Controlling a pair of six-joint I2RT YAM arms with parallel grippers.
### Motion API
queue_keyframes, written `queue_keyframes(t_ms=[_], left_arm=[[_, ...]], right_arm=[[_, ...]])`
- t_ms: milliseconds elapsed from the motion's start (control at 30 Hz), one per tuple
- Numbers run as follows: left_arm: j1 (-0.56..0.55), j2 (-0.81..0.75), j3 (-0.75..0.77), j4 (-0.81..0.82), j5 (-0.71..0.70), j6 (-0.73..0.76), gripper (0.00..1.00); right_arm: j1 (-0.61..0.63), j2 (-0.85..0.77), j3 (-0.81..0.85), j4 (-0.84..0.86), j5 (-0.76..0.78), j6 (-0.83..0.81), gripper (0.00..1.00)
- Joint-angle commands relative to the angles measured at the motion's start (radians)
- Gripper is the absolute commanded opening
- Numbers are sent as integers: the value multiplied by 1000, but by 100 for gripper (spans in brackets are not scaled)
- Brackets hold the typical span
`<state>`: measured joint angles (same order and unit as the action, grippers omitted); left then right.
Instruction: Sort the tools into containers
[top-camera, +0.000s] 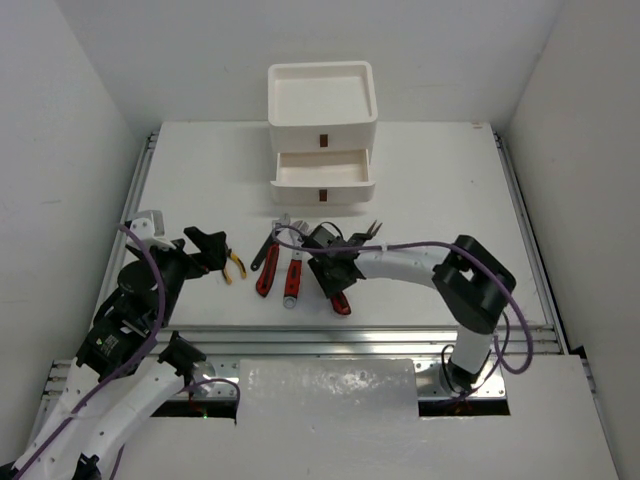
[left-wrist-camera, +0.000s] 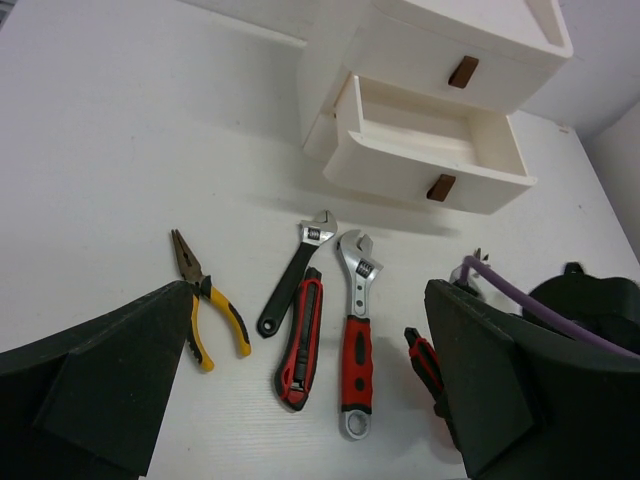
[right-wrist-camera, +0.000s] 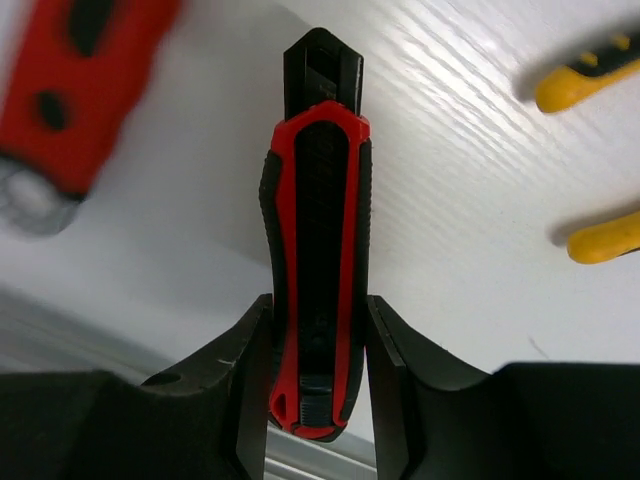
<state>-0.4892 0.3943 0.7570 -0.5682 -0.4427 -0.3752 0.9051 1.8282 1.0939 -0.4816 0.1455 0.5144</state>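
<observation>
The robot's right gripper needs to move the knife up and outward across the table next, over the white unit's empty drawer, because the drawer is pulled open.
My right gripper (top-camera: 335, 285) (right-wrist-camera: 317, 310) is shut on a red-and-black utility knife (right-wrist-camera: 315, 230) (top-camera: 341, 301), gripping its rear end, blade end pointing away, just over the table. Left of it lie a red-handled wrench (top-camera: 293, 277) (left-wrist-camera: 355, 345), a second red-and-black knife (top-camera: 267, 277) (left-wrist-camera: 300, 345), a black-handled wrench (top-camera: 266, 254) (left-wrist-camera: 292, 280) and yellow-handled pliers (top-camera: 235, 268) (left-wrist-camera: 205, 310). My left gripper (top-camera: 213, 248) (left-wrist-camera: 310, 400) is open and empty, beside the pliers. The white drawer unit (top-camera: 322, 95) stands behind, one drawer (top-camera: 322, 170) (left-wrist-camera: 425, 140) pulled open and empty.
The steel tips of another tool (top-camera: 371, 231) poke out behind my right arm. Yellow handles (right-wrist-camera: 585, 85) show at the right of the right wrist view. The table's metal rail (top-camera: 350, 345) runs along the near edge. White walls close in left and right.
</observation>
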Motion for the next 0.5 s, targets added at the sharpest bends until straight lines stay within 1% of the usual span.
queue_keyframes(t_ms=[0, 67, 100, 133, 167, 200, 233, 267, 300, 333, 367, 400, 433, 467], left_arm=[[11, -11, 1, 28, 2, -1, 100], [11, -9, 1, 28, 2, -1, 100], [11, -9, 1, 28, 4, -1, 100], [11, -9, 1, 28, 2, -1, 100], [11, -9, 1, 28, 1, -1, 100], [11, -8, 1, 27, -1, -2, 100], [11, -9, 1, 28, -2, -2, 100], [11, -11, 1, 28, -2, -2, 100], [11, -11, 1, 27, -5, -4, 100], [11, -11, 1, 27, -7, -4, 100], [11, -11, 1, 25, -8, -4, 100], [11, -11, 1, 25, -8, -4, 100], [11, -9, 1, 25, -10, -5, 100], [11, -11, 2, 24, -11, -5, 100]], right_arm=[[51, -185, 35, 38, -17, -132, 14], [54, -243, 43, 89, -37, -201, 13], [54, -291, 49, 113, -5, -290, 11], [52, -308, 57, 150, 14, -333, 11], [51, -317, 69, 168, 40, -437, 11], [51, -317, 105, 187, 89, -494, 13], [49, -308, 128, 216, 100, -580, 13], [49, -296, 150, 234, 120, -720, 14], [46, -255, 202, 257, 182, -784, 17], [32, -229, 237, 285, 202, -841, 22], [19, -198, 339, 261, 191, -919, 24], [-6, -164, 397, 217, 159, -953, 25], [-20, -103, 441, 195, 141, -982, 23], [-37, -77, 504, 199, 131, -1040, 21]])
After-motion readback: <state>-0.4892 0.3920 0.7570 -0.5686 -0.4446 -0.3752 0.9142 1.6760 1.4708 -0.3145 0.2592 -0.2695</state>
